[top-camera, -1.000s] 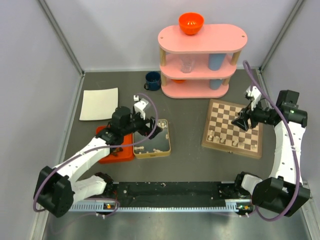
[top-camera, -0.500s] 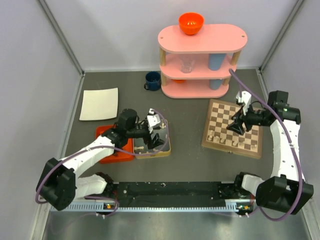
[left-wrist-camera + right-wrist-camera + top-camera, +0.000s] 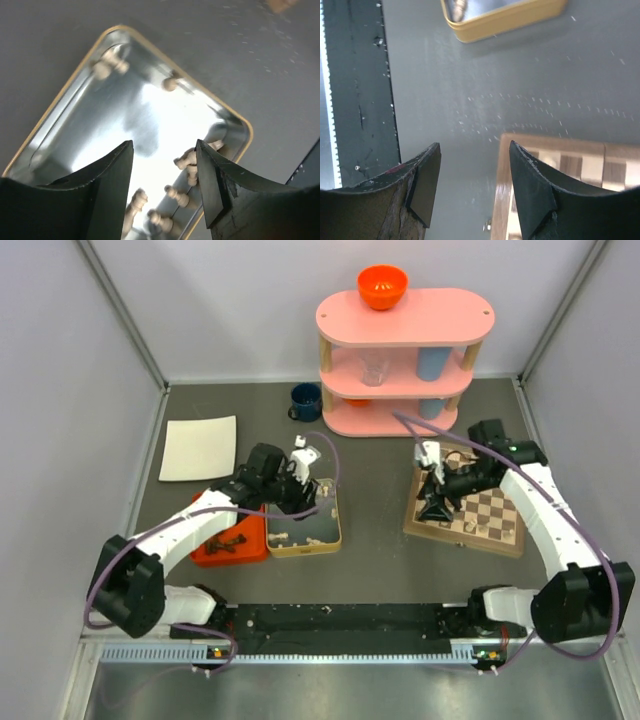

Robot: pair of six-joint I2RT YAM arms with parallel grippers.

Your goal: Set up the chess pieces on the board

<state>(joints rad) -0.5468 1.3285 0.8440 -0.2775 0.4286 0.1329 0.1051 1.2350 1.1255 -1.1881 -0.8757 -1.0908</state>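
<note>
My right gripper moves from the chessboard [image 3: 492, 512] to the silver tin [image 3: 326, 527] next, then down to a loose pale piece by the orange tray.
The chessboard [image 3: 492, 512] lies at the right, and its light border shows in the right wrist view [image 3: 555, 150]. My right gripper [image 3: 432, 502] hangs open and empty over the board's left edge, above bare table in its own view [image 3: 475, 147]. A few pale chess pieces [image 3: 468, 528] stand near the board's front edge. My left gripper [image 3: 306, 494] is open and empty above the silver tin [image 3: 326, 527]. Several pale pieces [image 3: 186, 161] lie loose in the tin [image 3: 75, 80] below my left gripper [image 3: 164, 150]. Dark pieces [image 3: 230, 545] lie in the orange tray [image 3: 205, 505].
A pink three-tier shelf [image 3: 405, 350] with cups and an orange bowl [image 3: 382, 285] stands at the back. A blue mug [image 3: 305, 400] and a white cloth [image 3: 198, 447] are at the back left. A black rail [image 3: 340, 620] runs along the near edge.
My right gripper has swung left across the board to its left edge. My left gripper moved down over the tin, with hardly any shift sideways.
</note>
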